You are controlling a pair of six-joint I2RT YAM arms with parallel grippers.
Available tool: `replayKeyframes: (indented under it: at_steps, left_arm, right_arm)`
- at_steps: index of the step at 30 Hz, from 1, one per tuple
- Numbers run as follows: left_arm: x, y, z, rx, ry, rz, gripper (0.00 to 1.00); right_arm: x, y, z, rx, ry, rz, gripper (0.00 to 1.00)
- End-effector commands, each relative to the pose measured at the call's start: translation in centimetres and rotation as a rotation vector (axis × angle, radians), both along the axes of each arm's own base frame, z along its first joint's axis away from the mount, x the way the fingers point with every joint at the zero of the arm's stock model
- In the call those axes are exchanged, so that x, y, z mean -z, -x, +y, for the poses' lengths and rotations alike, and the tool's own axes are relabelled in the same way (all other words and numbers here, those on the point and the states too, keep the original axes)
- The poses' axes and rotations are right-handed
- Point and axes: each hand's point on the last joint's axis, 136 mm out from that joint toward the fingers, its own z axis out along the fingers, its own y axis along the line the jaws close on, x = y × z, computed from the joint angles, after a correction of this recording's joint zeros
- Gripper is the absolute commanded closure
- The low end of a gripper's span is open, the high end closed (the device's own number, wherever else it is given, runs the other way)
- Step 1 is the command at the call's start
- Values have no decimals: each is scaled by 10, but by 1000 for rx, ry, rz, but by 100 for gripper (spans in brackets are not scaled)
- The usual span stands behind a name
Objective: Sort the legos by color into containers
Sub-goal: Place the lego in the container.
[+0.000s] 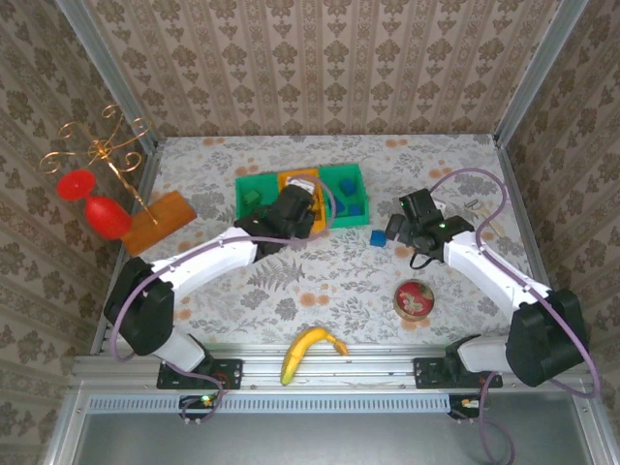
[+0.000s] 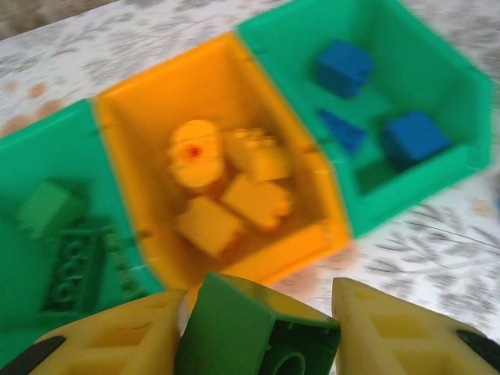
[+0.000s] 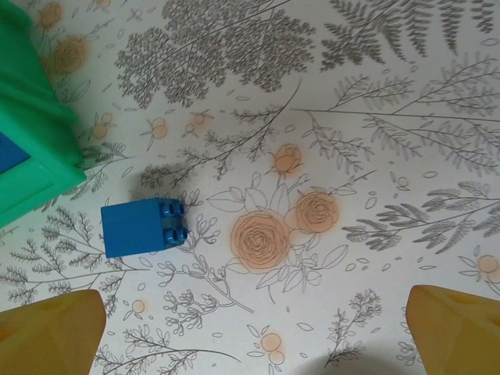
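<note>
The robot should move its left gripper sideways over the green bin nearer the flat orange board and let go of the green lego, because green legos are already in that bin.
Three joined bins (image 1: pixel 337 173) stand mid-table: green, orange, green. In the left wrist view the orange bin (image 2: pixel 141 141) holds several orange-yellow legos (image 2: pixel 234 183), the left green bin (image 2: pixel 23 164) holds green legos (image 2: pixel 70 258), and the right green bin (image 2: pixel 437 86) holds blue legos (image 2: pixel 410 137). My left gripper (image 2: pixel 262 336) is shut on a green lego (image 2: pixel 234 328), just in front of the orange bin. A loose blue lego (image 3: pixel 143 226) lies on the cloth beside the right bin (image 3: pixel 31 172). My right gripper (image 3: pixel 254 344) hangs open above the cloth, right of that lego (image 1: pixel 378 238).
A round red-rimmed tin (image 1: pixel 415 299) sits in front of the right arm. A yellow banana (image 1: pixel 308 350) lies at the near edge. A flat orange board (image 1: pixel 158 221) and a gold stand with one red goblet (image 1: pixel 94 184) are at the left.
</note>
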Motion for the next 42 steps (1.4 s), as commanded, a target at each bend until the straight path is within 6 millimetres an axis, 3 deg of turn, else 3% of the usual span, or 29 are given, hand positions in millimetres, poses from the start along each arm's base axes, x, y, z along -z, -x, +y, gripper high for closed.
replayKeyframes:
  at_steps: [1,8,16,19,27,42]
  left_arm:
    - [5,-11,39,-106,-16,16,81]
    - [20,-44,86,-213,-1,57,79]
    - [47,-71,100,-251,2,114,77]
    - [56,-80,109,-276,-2,132,72]
    - [54,-82,109,-278,3,127,46]
    - [23,-63,119,-294,54,71,32]
  right_arm:
    - [0,-8,14,-46,5,-2,0]
    - [20,-17,37,-110,45,56,0]
    - [37,-27,62,-176,58,104,1]
    - [44,-29,68,-192,58,124,4]
    - [57,-41,84,-221,36,134,11]
    - [75,-52,86,-219,72,170,22]
